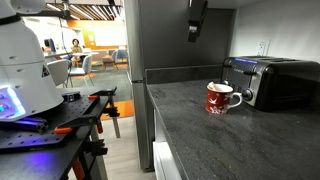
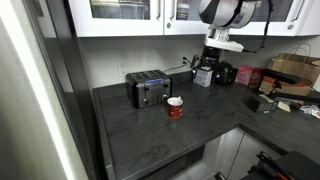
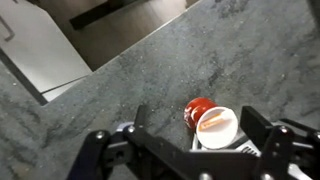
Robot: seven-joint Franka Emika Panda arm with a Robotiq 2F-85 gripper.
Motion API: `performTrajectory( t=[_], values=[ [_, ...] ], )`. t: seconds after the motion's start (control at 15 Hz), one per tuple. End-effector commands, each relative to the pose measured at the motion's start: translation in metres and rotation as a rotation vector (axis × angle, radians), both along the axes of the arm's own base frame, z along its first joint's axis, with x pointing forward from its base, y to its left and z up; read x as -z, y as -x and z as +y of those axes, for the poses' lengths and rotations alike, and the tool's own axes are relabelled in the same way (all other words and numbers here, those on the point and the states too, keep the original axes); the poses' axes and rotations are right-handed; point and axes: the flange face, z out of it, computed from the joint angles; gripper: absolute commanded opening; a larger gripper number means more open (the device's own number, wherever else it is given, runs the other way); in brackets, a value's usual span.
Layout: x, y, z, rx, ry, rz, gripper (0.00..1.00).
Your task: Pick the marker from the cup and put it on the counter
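Next I will move my gripper down over the cup's white opening (image 1: 224, 87) (image 3: 215, 126) to close on the marker, since the marker lies slanted inside the cup, well below my open gripper.
The cup (image 1: 223, 97), a small red mug with a white handle, stands on the dark grey counter (image 1: 200, 145) in front of a toaster; it shows in both exterior views (image 2: 175, 107). In the wrist view I look down into its white inside (image 3: 226, 136), where the orange and cream marker (image 3: 214, 122) lies slanted. My gripper (image 3: 194, 112) is open and empty, with one finger on either side of the cup in that view. In an exterior view the gripper (image 1: 196, 22) hangs well above the counter (image 2: 150, 135), up and to the left of the cup.
A black toaster (image 1: 272, 80) stands right behind the cup, also seen in an exterior view (image 2: 148, 89). The counter's front edge (image 1: 160, 135) drops to the floor. A black workbench with orange parts (image 1: 60, 118) stands beyond it. Boxes and appliances (image 2: 245, 76) line the counter's far side.
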Motion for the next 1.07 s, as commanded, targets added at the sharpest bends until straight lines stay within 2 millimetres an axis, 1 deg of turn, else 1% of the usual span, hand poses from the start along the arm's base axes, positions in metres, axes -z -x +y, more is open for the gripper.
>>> performTrajectory(
  t=[0.0,0.27,0.47,0.6,0.73,1.0],
  values=[
    [0.026,-0.041,0.011,0.115,0.012,0.013,1.00],
    [0.068,-0.079,0.022,0.086,0.049,0.004,1.00],
    [0.092,-0.100,0.030,0.082,0.098,-0.053,1.00],
    [0.102,-0.112,0.037,0.129,0.115,-0.086,1.00],
    [0.112,-0.119,0.045,0.177,0.140,-0.082,1.00],
    [0.122,-0.127,0.060,0.277,0.177,-0.012,1.00]
  ],
)
